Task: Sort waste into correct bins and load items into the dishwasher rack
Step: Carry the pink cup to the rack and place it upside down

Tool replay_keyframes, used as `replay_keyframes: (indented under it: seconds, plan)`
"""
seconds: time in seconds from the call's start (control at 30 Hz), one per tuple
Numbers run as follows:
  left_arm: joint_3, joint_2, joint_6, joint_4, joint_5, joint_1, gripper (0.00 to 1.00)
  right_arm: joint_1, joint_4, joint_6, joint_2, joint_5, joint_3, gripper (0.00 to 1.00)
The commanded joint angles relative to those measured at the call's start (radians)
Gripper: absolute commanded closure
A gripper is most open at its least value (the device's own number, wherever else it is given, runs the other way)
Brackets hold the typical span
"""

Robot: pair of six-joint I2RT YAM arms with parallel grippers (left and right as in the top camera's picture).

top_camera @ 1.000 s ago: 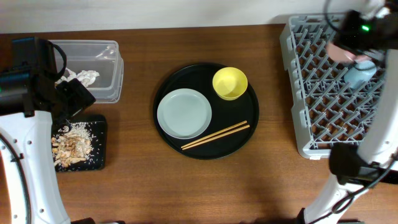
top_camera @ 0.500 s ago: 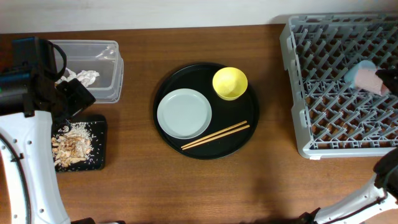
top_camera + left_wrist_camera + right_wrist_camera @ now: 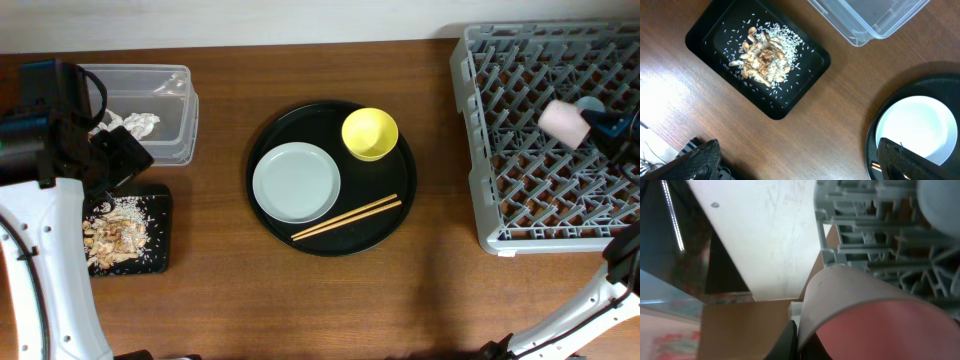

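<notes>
The right gripper lowers and draws back slightly next, then sets the pink cup on free pegs beside the light blue cup point(image 3: 590, 104).
My right gripper point(image 3: 592, 126) is shut on the pink cup point(image 3: 563, 122) and holds it on its side over the right part of the grey dishwasher rack point(image 3: 520, 190). In the right wrist view the pink cup point(image 3: 875, 325) fills the bottom, its rim pinched by my finger point(image 3: 802, 342), with rack pegs point(image 3: 865, 225) behind. A light blue cup point(image 3: 590, 104) sits in the rack beside it. The grey-green plate point(image 3: 296, 182), yellow bowl point(image 3: 370, 134) and chopsticks point(image 3: 346, 217) lie on the round black tray point(image 3: 400, 215). My left gripper point(image 3: 800, 167) is open and empty over bare table.
The clear tub point(image 3: 175, 90) holds a crumpled napkin point(image 3: 132, 124). The flat black tray point(image 3: 158, 255) holds food scraps point(image 3: 115, 232) and also shows in the left wrist view point(image 3: 810, 75). The gold-brown wrapper is not visible. The left arm point(image 3: 40, 130) sits at the far left.
The right gripper has dropped toward the rack's right edge, and the pink cup has then shifted left over the rack. The left arm has not moved.
</notes>
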Motion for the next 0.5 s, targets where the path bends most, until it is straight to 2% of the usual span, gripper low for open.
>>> replay_keyframes:
  seconds: [0.0,0.1,0.33,0.47]
  plan:
    - [0.006,-0.01,0.002,-0.002,-0.005,0.003,0.01,-0.002,-0.056,-0.005,0.029,0.05,-0.006,0.96]
    - [0.006,-0.01,0.002,-0.002,-0.005,0.003,0.01,-0.002,-0.091,-0.073,0.034,0.044,-0.011,0.96]
    - [0.006,-0.01,0.002,-0.002,-0.004,0.003,0.01,0.018,-0.129,-0.086,0.034,-0.035,-0.011,0.96]
    - [0.006,-0.01,0.002,-0.002,-0.005,0.003,0.01,0.041,-0.159,-0.095,0.034,0.083,-0.011,0.96]
